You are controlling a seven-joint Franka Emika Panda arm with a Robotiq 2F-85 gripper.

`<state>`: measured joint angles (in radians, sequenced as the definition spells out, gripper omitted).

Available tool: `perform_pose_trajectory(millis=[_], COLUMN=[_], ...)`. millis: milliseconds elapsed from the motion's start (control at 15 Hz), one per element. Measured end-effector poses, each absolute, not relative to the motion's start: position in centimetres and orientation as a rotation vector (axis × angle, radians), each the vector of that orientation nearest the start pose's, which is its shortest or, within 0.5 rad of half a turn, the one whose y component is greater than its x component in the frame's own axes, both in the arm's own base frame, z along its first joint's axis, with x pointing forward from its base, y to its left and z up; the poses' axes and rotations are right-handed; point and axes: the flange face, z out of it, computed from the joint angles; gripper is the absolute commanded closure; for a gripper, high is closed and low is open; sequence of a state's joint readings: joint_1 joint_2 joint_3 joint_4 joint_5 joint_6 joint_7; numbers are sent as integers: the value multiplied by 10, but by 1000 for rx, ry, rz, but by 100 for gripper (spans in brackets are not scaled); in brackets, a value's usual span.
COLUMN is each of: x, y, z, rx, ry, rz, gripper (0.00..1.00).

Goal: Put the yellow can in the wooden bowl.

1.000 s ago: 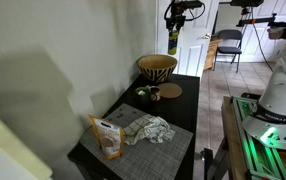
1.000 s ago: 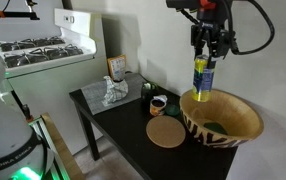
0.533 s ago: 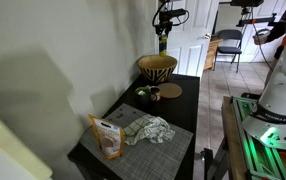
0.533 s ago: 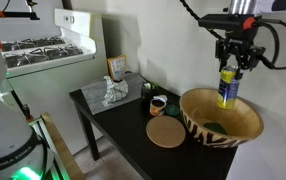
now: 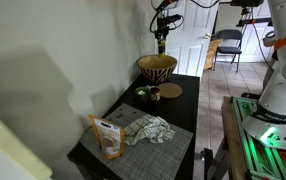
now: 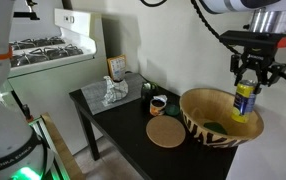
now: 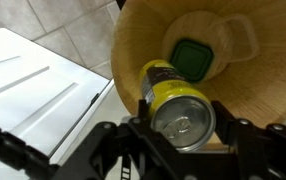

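The yellow can (image 6: 244, 103) still hangs off-center near the rim of the wooden bowl. My gripper needs to move toward the middle of the bowl next and go down to release the can inside.
My gripper (image 6: 245, 95) is shut on the yellow can (image 6: 244, 103), a tall can with a dark label and a silver lid. It holds the can above the far inner side of the wooden bowl (image 6: 198, 126), which stands at the end of the black table. In an exterior view the can (image 5: 161, 44) hangs above the bowl (image 5: 157, 68). In the wrist view the can (image 7: 168, 85) sits between the fingers of the gripper (image 7: 183, 121), over the bowl's pale inside (image 7: 253, 75). A green square-lidded thing (image 7: 191, 58) lies in the bowl.
On the black table (image 6: 108, 115) lie a flat wooden disc (image 6: 166, 132), a small short cylinder with a silver top (image 6: 158, 103), a dark green round thing (image 6: 148, 88), a crumpled cloth (image 6: 108, 92) on a mat and an orange snack bag (image 5: 108, 138). A white stove (image 6: 43, 50) stands beyond.
My gripper has carried the can sideways across the bowl toward its far side and lowered it closer to the rim. The things on the table have not moved.
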<state>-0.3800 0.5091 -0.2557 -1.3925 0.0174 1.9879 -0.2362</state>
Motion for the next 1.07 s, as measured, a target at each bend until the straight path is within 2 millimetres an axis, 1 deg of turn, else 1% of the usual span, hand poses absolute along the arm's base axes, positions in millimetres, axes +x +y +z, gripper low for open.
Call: perform_pose_trajectory(millis=[133,267,400,533,600,667,800,867,1067], x=[590,589,591,596,598,600,600,600,600], y=[-401,-402,-396,-385,-379,-376,-376,-377,-378], z=[426,419,412,405,401,398,396,395,394], rx=[-3229,-3225,-3207,-3179,-3159,-3156,-3156,-3155,-3155], ry=[550,509,488,470,470,464,463,466,468], rz=[-49,-25,-3,4,16,24,29,30,32], gripper=[62,62,62,62,37,37,37,62,62])
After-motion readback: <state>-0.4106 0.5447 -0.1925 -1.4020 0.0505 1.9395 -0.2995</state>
